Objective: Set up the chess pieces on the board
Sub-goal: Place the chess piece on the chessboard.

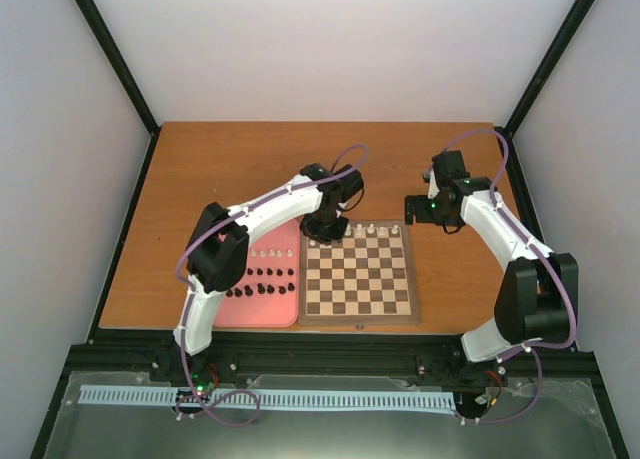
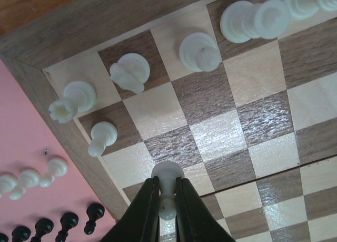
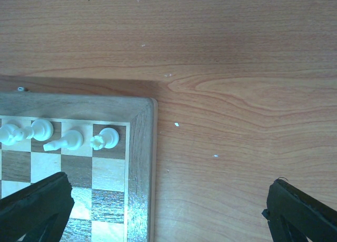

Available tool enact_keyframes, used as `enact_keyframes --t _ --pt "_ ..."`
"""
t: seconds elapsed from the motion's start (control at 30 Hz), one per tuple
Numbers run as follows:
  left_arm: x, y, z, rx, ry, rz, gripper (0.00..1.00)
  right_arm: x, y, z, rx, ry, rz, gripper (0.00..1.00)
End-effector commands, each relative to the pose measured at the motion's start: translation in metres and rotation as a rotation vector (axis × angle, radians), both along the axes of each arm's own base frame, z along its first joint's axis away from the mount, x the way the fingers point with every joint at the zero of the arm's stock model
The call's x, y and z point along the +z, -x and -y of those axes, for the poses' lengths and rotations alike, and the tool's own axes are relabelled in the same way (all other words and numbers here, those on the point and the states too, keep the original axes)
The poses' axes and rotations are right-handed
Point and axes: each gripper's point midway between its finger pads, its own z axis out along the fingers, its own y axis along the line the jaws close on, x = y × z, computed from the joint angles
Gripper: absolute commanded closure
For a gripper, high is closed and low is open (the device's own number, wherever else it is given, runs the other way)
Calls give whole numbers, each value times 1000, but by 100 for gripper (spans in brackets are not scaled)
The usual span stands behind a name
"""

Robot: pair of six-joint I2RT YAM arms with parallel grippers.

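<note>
My left gripper is holding the white pawn and next needs to lower it onto the empty square in front of the knight, beside the lone pawn [image 2: 101, 137], and let it go.
The board [image 1: 358, 318] lies at the table's middle, with white chess pieces [image 1: 365, 229] along its far row. My left gripper [image 1: 325, 229] hangs over the board's far left corner, shut on a white pawn [image 2: 167, 172] that sits between its fingers [image 2: 145, 210] just above the squares. In the left wrist view a rook [image 2: 71, 100], a knight [image 2: 130, 72], a bishop [image 2: 200, 52] and a lone pawn [image 2: 101, 137] stand close by. My right gripper [image 1: 412, 211] is open and holds nothing, over bare table beside the board's far right corner [image 3: 138, 163], near a white rook [image 3: 104, 138].
A pink tray [image 1: 262, 311] touches the board's left side and carries several black pieces [image 1: 258, 289] and white pawns [image 1: 268, 252]. Bare wooden table [image 3: 237, 94] stretches beyond and to the right of the board. White walls and black frame posts enclose the table.
</note>
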Motion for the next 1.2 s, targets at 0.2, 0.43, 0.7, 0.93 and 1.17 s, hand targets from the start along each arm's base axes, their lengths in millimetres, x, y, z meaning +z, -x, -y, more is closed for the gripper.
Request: enact_keyframes --t 0.2,0.43,0.7,0.93,1.17 --pt "-18 -15 -1 -3 -6 13 95 3 -4 4 -15 5 7 0" --pt "-25 -19 -7 7 -19 7 95 2 -5 4 -14 8 4 0" --pt "-29 -27 -8 18 -16 19 95 2 -5 4 -13 7 4 0" --pt "-32 -30 -6 15 -13 14 95 1 -4 4 -11 11 1 0" --pt "-32 -31 -1 11 5 9 95 1 -5 4 -10 11 1 0"
